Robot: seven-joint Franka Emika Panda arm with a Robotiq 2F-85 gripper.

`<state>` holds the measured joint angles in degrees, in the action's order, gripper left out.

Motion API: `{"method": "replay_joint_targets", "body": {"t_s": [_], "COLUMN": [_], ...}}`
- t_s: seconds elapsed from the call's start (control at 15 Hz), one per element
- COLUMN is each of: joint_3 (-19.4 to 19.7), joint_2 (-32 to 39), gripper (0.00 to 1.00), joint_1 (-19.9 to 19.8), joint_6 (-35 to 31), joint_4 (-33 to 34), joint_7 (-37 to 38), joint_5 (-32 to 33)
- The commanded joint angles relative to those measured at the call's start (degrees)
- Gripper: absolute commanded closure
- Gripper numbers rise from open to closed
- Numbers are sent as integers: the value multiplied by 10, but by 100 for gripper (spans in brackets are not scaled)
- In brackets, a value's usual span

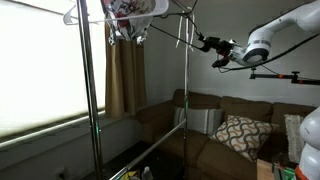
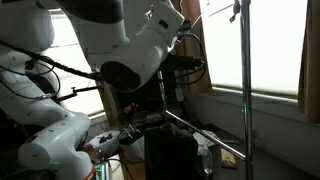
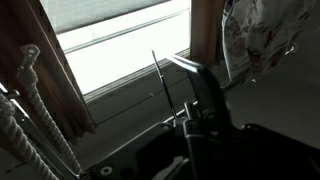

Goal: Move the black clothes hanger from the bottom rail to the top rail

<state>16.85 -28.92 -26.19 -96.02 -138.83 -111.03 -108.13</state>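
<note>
My gripper lifts the black clothes hanger next and shifts it toward the upright pole by the top bar.
The black clothes hanger (image 1: 168, 35) is up near the top rail (image 1: 160, 14) of the chrome rack, and its thin arms slant down toward my gripper (image 1: 204, 43). The gripper is shut on the hanger's right end. In the wrist view a thin black rod of the hanger (image 3: 157, 78) rises from between the dark jaws (image 3: 190, 125). I cannot tell whether its hook rests on the rail. The bottom rail (image 1: 150, 152) runs low between the upright poles, and it also shows in an exterior view (image 2: 205, 138).
A floral garment (image 1: 130, 12) and a white hanger (image 1: 75, 15) hang at the top of the rack. An upright pole (image 1: 186, 90) stands beside the gripper. A brown sofa (image 1: 205, 150) with a patterned cushion (image 1: 240, 133) is behind, beside a window with a tan curtain (image 1: 125, 80).
</note>
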Motion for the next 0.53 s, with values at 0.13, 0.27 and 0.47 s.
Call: {"method": "replay_joint_targets", "body": {"t_s": [0.13,0.27,0.47], "joint_3": [-26,-38,-50], "joint_2": [-10,-1,12], "gripper": [98,98,98], "joint_1": [7,10,16], "joint_6": [-25,-41,-73], "joint_4": [14,34,74], "joint_7": [-25,-20,-8], "joint_5": [-2,6,10]}}
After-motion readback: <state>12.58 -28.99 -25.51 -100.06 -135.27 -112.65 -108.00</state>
